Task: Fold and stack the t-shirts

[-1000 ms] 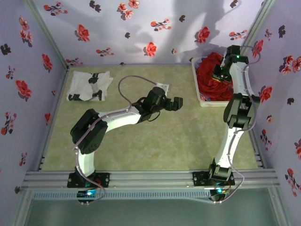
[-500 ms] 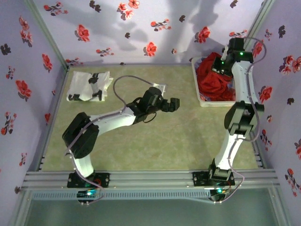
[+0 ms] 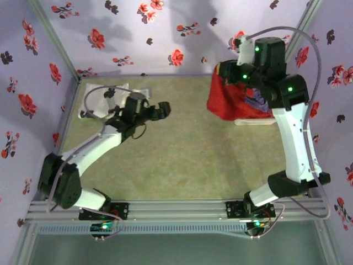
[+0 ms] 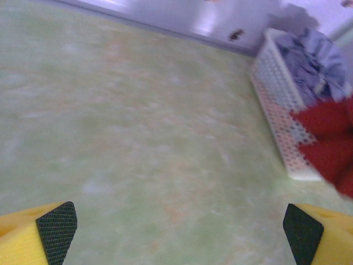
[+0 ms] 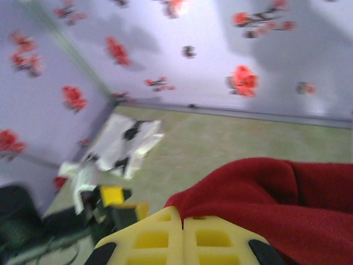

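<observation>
The robot's right gripper will next carry the red t-shirt down to the bare tabletop below and toward the left gripper, clear of the basket (image 4: 276, 105), and let go of it.
My right gripper (image 5: 182, 218) is shut on the red t-shirt (image 3: 227, 99), which hangs from it above the basket's left side, raised off the table. In the right wrist view the red t-shirt (image 5: 276, 193) bulges out of the closed yellow fingers (image 5: 149, 237). The white t-shirt with black print (image 3: 102, 102) lies folded at the back left; the white t-shirt (image 5: 124, 144) also appears behind the left arm. The lavender t-shirt (image 4: 314, 55) lies crumpled in the white basket (image 4: 276, 105). My left gripper (image 3: 160, 109) is open over the table's middle left, nothing between its pads (image 4: 55, 226).
The white basket (image 3: 242, 118) stands at the back right against the floral wall. Floral walls close in the table on three sides. Bare green tabletop (image 3: 187, 160) stretches across the middle and front.
The right arm has lifted the red t-shirt up out of the basket and swung it left. The left arm has pulled back to the left, toward the white t-shirt.
</observation>
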Tool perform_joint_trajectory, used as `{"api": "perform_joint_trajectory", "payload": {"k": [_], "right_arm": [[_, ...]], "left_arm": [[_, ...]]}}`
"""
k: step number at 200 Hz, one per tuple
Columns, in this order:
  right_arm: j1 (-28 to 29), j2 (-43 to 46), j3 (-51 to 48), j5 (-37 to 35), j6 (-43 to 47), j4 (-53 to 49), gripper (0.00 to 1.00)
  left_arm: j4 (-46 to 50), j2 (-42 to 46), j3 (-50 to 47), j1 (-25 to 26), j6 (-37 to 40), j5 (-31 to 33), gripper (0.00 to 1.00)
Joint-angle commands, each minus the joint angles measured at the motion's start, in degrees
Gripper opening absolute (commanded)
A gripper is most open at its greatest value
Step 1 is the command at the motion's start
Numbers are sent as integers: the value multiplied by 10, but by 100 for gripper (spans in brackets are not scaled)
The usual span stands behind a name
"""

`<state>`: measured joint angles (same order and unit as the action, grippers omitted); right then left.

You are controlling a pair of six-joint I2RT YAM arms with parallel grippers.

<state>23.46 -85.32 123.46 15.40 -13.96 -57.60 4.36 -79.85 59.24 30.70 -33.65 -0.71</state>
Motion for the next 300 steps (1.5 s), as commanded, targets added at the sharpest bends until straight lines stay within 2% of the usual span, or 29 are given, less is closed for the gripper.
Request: {"api": "perform_joint_trajectory", "payload": {"k": [1,28,76,111,141,176,203,218,237,269,300], "right_arm": [[64,24,4,-26,-16,52,0],[111,14,-34,-38,-27,66,0],[122,-31,-260,-30,-117,228,0],[120,-120,-250,-84,-89,147,44],[114,-105,-276,-111,-88,117,52],[83,-50,-377,-117,-123,117,56],[66,-23,-461,-102,-144,154,57],[56,-24,-484,-87,-154,169,57],[46,-39,-494,-63,-164,190,57],[32,-98,-482,-32,-169,233,57],[17,-165,-446,-29,-166,265,57]], "left_arm": [[63,58,-29,-47,28,-36,99],[137,106,-43,-99,60,-51,99],[214,177,-89,-142,71,-55,99],[257,196,-123,-141,69,-63,99],[293,198,-141,-141,66,-61,99],[346,142,-141,-141,67,-52,91],[325,90,-142,-141,69,-80,86],[303,55,-134,-141,79,-86,80],[265,4,-118,-142,87,-90,74],[234,-97,-72,-142,104,-111,70],[224,-145,-53,-142,111,-111,57]]}}
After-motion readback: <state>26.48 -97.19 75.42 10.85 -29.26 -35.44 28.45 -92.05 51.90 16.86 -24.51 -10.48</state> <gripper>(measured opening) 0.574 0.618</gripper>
